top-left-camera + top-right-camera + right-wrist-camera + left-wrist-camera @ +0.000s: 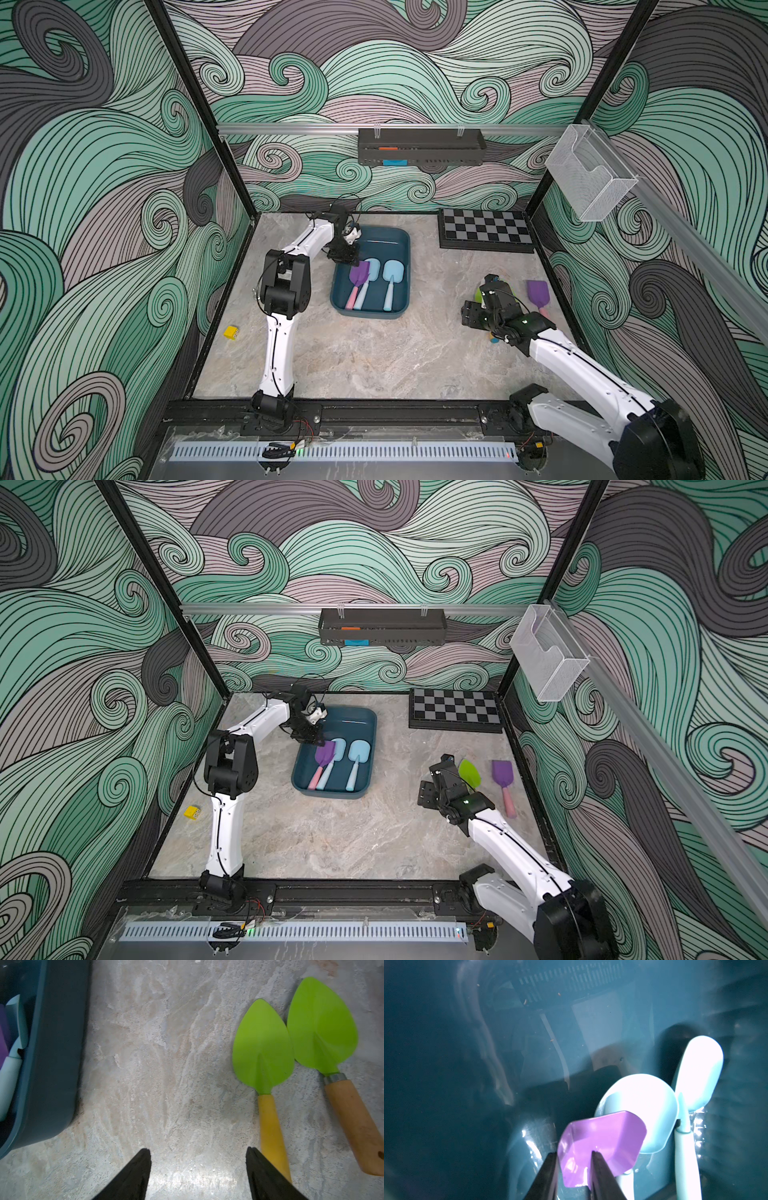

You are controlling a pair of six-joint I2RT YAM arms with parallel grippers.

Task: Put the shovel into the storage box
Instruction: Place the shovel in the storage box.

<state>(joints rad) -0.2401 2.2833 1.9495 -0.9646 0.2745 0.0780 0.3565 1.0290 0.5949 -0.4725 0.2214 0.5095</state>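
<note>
The shovel's yellow handle [491, 334] is below, past the finger farther from the box [384, 245], so my right gripper should next move away from the box and go down around the handle.
The dark teal storage box [384, 245] [351, 725] sits at the back middle of the table. Inside lie a purple shovel with a pink handle [358, 274] [602, 1136] and two light blue shovels [371, 269] [391, 272]. My left gripper [348, 262] [574, 1154] hangs inside the box over the purple blade, its jaws slightly apart with the blade's edge between them. My right gripper [436, 787] [198, 1150] is open over bare table, between the box [54, 1043] and two green shovels [262, 1047] [322, 1028]. Another purple shovel [537, 291] lies farther right.
A chessboard [486, 230] lies at the back right. A small yellow block [231, 332] rests by the left edge. A black perforated tray [419, 147] hangs on the back rail and a white wire basket [590, 174] on the right rail.
</note>
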